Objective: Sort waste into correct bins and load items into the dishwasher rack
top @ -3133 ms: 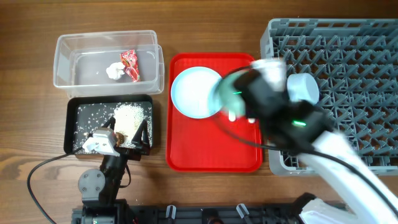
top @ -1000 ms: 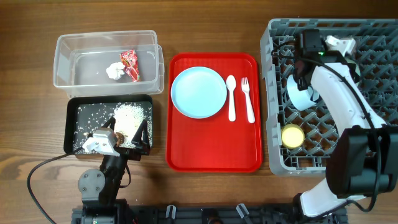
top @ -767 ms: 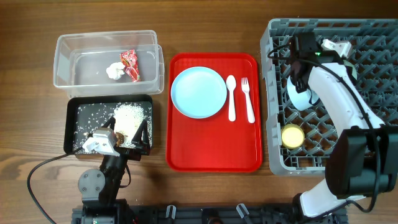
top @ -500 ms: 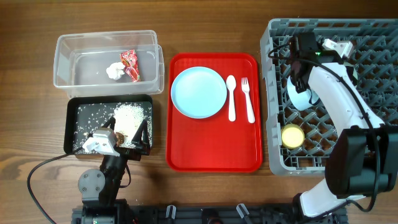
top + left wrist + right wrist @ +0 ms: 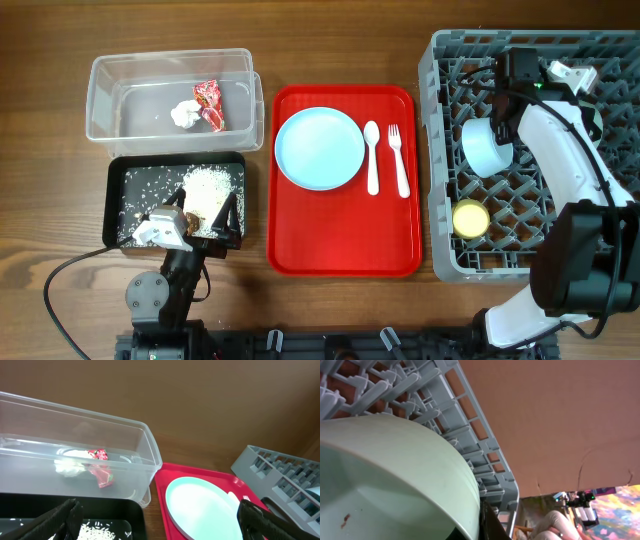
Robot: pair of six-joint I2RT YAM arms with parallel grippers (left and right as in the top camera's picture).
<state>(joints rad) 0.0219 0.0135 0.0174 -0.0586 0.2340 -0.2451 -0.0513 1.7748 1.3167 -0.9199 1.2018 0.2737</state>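
My right gripper shifts left in the overhead view, toward the light-blue cup (image 5: pixel 485 148), and lets go of the bowl next, since it already tilts over the rack's wires.
My right gripper (image 5: pixel 506 120) is shut on the rim of a mint-green bowl (image 5: pixel 485 148), which stands tilted on its side in the grey dishwasher rack (image 5: pixel 600 200). The bowl (image 5: pixel 395 475) fills the lower left of the right wrist view, one dark finger (image 5: pixel 489 521) against its rim. A yellow cup (image 5: pixel 470 217) sits in the rack below it. The light-blue plate (image 5: pixel 320 149), white spoon (image 5: pixel 372 158) and fork (image 5: pixel 398 160) lie on the red tray (image 5: pixel 345 245). My left gripper (image 5: pixel 208 215) rests open over the black tray (image 5: pixel 128 170) of rice (image 5: pixel 208 185). The clear tub (image 5: pixel 110 80) holds the red wrapper (image 5: pixel 209 103) and tissue (image 5: pixel 182 114).
The red tray lies between the bins on the left and the rack on the right. A black cable (image 5: pixel 60 290) runs over the wooden table at the front left. In the left wrist view the plate (image 5: pixel 205 510) is ahead on the right and the tub (image 5: pixel 145 455) on the left.
The right arm has shifted to the right over the rack, so more of the bowl shows from above. The left arm and the things on the red tray are unmoved.
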